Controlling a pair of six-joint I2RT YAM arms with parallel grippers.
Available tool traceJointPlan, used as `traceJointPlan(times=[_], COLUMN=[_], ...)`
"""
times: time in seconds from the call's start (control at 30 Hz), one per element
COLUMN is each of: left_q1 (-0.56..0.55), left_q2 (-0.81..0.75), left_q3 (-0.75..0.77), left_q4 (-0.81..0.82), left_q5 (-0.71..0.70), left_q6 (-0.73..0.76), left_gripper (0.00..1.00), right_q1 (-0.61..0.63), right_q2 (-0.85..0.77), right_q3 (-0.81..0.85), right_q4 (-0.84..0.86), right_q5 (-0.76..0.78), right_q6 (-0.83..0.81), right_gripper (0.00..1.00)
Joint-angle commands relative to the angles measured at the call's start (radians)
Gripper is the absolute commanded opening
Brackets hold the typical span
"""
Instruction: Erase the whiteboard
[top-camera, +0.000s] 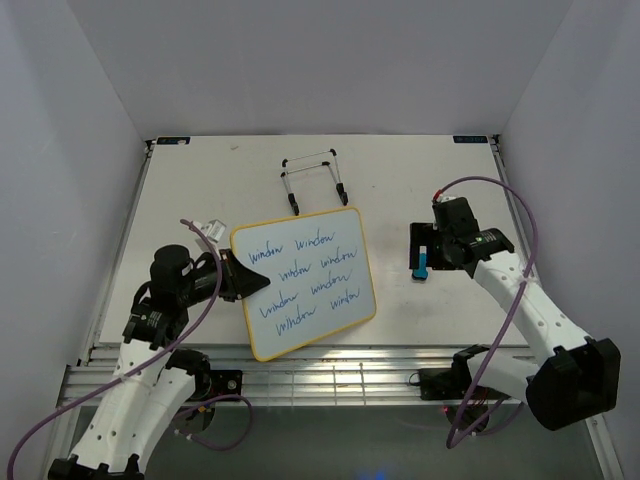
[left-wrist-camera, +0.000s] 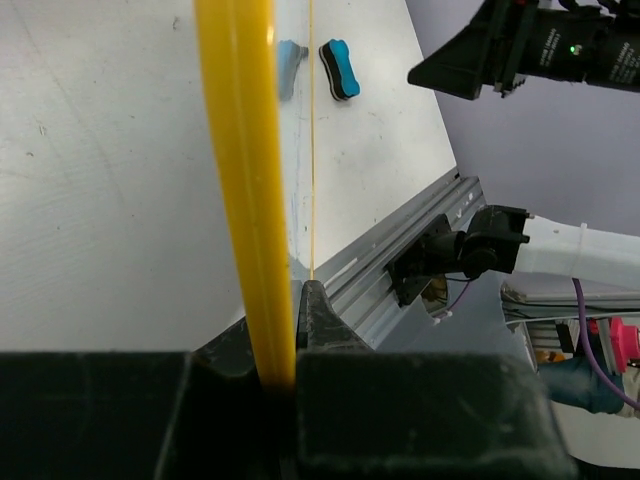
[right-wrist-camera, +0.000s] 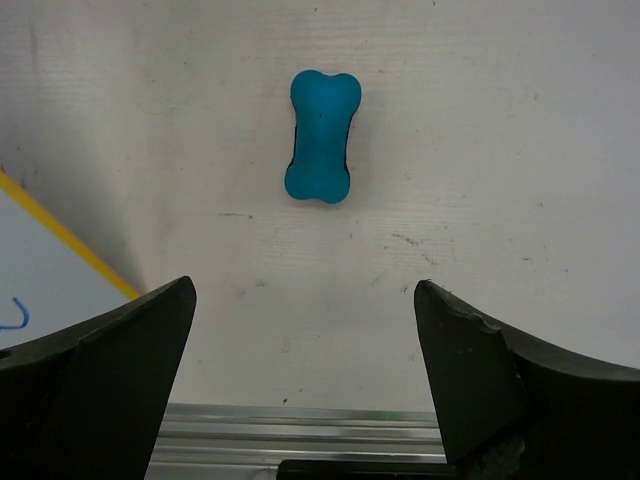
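Note:
I should move my right gripper down to the blue eraser next and bring its open fingers to either side of the eraser's narrow middle (top-camera: 421, 265) (right-wrist-camera: 322, 137), because the eraser's ends bulge wider.
The whiteboard (top-camera: 305, 280) is held up tilted above the table, yellow-framed and covered with rows of blue handwriting. My left gripper (top-camera: 258, 282) is shut on its left edge; the left wrist view shows the yellow frame (left-wrist-camera: 240, 180) clamped between the jaws of the left gripper (left-wrist-camera: 285, 300). A blue bone-shaped eraser (top-camera: 424, 262) rests on the table to the right of the board. My right gripper (top-camera: 421, 250) hovers over it, open. In the right wrist view the eraser (right-wrist-camera: 321, 136) sits ahead of the wide-spread right gripper (right-wrist-camera: 305, 300), untouched, and the whiteboard's corner (right-wrist-camera: 40, 275) shows at the left.
A thin wire easel stand (top-camera: 313, 178) lies behind the board towards the back wall. White walls enclose the table on three sides. Aluminium rails (top-camera: 330, 375) run along the near edge. The eraser (left-wrist-camera: 340, 68) and right gripper (left-wrist-camera: 470, 60) also show in the left wrist view.

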Motion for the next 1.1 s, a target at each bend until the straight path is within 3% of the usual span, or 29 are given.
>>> traceJointPlan(times=[0.0, 0.23, 0.6, 1.07], left_q1=[-0.003, -0.001, -0.001, -0.001], left_q2=[0.005, 0.050, 0.076, 0.084], left_q3=[0.041, 0.086, 0.057, 0.074], left_q4=[-0.062, -0.204, -0.245, -0.264], left_q5=[0.026, -0.016, -0.032, -0.083], left_q6=[0.081, 0.152, 0.150, 0.143], left_gripper=[0.00, 0.00, 0.00, 0.00], right_q1=[-0.036, -0.107, -0.118, -0.116], right_q2=[0.088, 0.313, 0.486, 0.531], right_q3=[0.013, 0.056, 0.104, 0.068], right_q4=[0.085, 0.185, 0.240, 0.271], right_q5=[0.012, -0.133, -0.140, -0.128], right_q6=[-0.044, -0.136, -0.150, -0.124], right_gripper=[0.96, 1.00, 0.74, 0.59])
